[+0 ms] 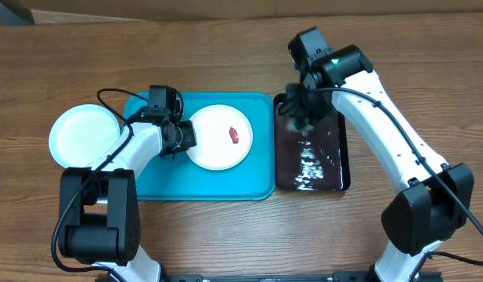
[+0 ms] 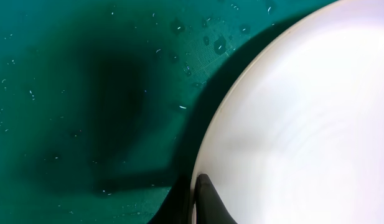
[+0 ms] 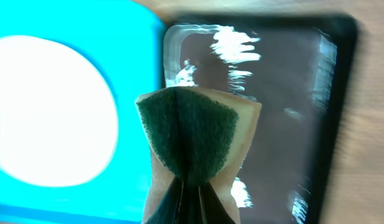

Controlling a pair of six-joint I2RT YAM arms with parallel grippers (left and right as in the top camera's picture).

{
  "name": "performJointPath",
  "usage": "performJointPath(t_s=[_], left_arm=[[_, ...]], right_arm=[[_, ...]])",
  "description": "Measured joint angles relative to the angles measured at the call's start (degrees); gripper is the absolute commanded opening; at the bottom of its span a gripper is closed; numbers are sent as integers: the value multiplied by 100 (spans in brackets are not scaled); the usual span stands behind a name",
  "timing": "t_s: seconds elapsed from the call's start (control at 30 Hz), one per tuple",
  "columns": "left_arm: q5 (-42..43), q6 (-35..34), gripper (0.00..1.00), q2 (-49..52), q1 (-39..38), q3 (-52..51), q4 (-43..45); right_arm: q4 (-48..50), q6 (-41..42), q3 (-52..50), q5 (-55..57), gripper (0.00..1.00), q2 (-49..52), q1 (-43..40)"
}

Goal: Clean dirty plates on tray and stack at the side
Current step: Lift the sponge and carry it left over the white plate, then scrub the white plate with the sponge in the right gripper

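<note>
The right gripper will wipe the white plate (image 1: pixel 214 145) where a red-brown food bit marks it, then go down over the black tray's middle (image 1: pixel 314 149) to release the sponge.
A white plate (image 1: pixel 214 145) with a red-brown food bit (image 1: pixel 234 135) lies on the turquoise tray (image 1: pixel 147 184). My left gripper (image 1: pixel 187 135) is shut on this plate's left rim; in the left wrist view the fingertips (image 2: pixel 207 200) pinch the edge of the plate (image 2: pixel 304 124) above the wet tray (image 2: pixel 86 93). A pale plate (image 1: pixel 84 135) rests on the table left of the tray. My right gripper (image 1: pixel 299 116) is shut on a folded green-faced sponge (image 3: pixel 188 134) and hangs over the black tray (image 3: pixel 285 93), beside the turquoise tray (image 3: pixel 139 37) and the white plate (image 3: pixel 48 112).
The glossy black tray (image 1: pixel 335 157), wet and shiny, sits right of the turquoise tray. Bare wooden table (image 1: pixel 225 47) lies behind and in front of both trays. The arm bases stand at the near edge.
</note>
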Motion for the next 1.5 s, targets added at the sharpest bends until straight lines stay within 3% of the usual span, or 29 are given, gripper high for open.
performJointPath(t_s=[0.27, 0.63, 1.2, 1.5], left_arm=[[0, -24, 4, 0, 0, 0, 0], [0, -59, 4, 0, 0, 0, 0], [0, -61, 4, 0, 0, 0, 0], [0, -61, 4, 0, 0, 0, 0]], right_arm=[[898, -63, 0, -564, 4, 11, 675], [1362, -103, 0, 848, 4, 1043, 1810], [1821, -39, -2, 1617, 4, 2076, 1888], [1908, 33, 39, 704, 4, 2100, 1784]])
